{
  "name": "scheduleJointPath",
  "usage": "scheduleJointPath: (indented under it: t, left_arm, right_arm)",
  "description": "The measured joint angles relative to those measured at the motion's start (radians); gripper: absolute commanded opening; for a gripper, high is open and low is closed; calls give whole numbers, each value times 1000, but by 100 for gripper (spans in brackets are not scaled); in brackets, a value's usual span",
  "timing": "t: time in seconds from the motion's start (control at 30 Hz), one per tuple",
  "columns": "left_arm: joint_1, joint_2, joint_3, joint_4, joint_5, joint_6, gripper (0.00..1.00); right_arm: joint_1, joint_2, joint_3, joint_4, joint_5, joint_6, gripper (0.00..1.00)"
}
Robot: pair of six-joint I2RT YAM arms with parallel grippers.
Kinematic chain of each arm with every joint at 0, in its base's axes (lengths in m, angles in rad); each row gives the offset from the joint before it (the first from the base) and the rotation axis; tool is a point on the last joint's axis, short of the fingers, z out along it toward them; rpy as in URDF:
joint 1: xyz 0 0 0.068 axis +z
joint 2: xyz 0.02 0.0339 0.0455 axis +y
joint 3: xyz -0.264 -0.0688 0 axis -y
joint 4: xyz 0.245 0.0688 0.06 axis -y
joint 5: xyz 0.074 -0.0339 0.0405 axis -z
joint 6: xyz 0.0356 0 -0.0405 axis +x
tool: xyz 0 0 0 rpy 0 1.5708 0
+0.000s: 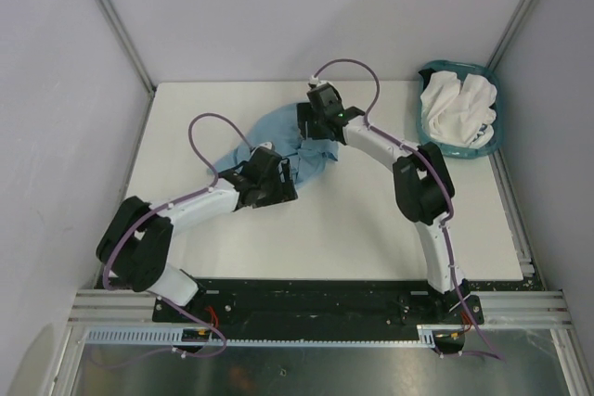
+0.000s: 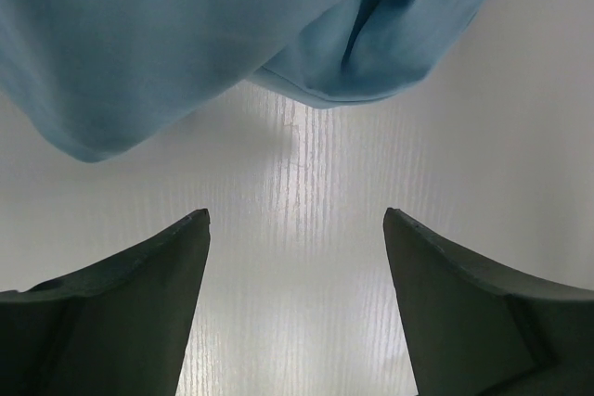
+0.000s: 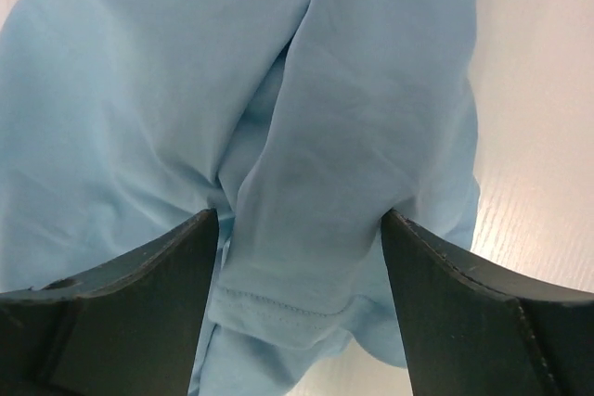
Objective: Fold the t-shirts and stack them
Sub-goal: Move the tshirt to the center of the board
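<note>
I should move my right gripper a little to the right in its wrist view and close it on the fold, because the folded sleeve (image 3: 316,229) is already between its open fingers.
A light blue t-shirt (image 1: 269,134) lies crumpled in the middle of the white table (image 1: 371,229). My right gripper (image 1: 314,129) is down on its far right part. In the right wrist view it (image 3: 297,215) is open, its fingers (image 3: 139,275) standing either side of a folded sleeve with a stitched hem (image 3: 306,257). My left gripper (image 1: 277,183) is at the shirt's near edge. It (image 2: 297,220) is open over bare table, with nothing between its fingers, and the blue cloth (image 2: 186,34) lies just ahead of the tips. White t-shirts (image 1: 457,108) are bunched in a basket.
The teal plastic basket (image 1: 496,116) stands at the table's far right corner. Grey walls close in the table on the left, back and right. Both arms reach in from the near edge, the right one bent along the right side.
</note>
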Motion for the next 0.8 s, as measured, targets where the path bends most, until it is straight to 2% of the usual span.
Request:
scheduleJointPath:
  t: [0.13, 0.2, 0.37, 0.47, 0.57, 0.8]
  left_arm:
    - [-7, 34, 1, 11, 1, 0, 79]
    - [-10, 53, 6, 15, 1, 0, 79]
    - [-23, 97, 45, 18, 7, 1, 78]
    - [-34, 113, 76, 23, 7, 1, 77]
    - [-45, 134, 111, 25, 5, 2, 76]
    - [-56, 172, 163, 30, -26, 25, 70]
  right_arm:
    - [0, 22, 47, -26, 46, -10, 64]
    - [-2, 22, 50, -32, 67, -10, 55]
    - [-24, 14, 14, -31, 92, -4, 19]
    - [-49, 2, -28, -32, 101, 6, 4]
    - [-65, -14, -54, -36, 106, 16, 0]
    - [-86, -98, -111, -47, 115, 23, 0]
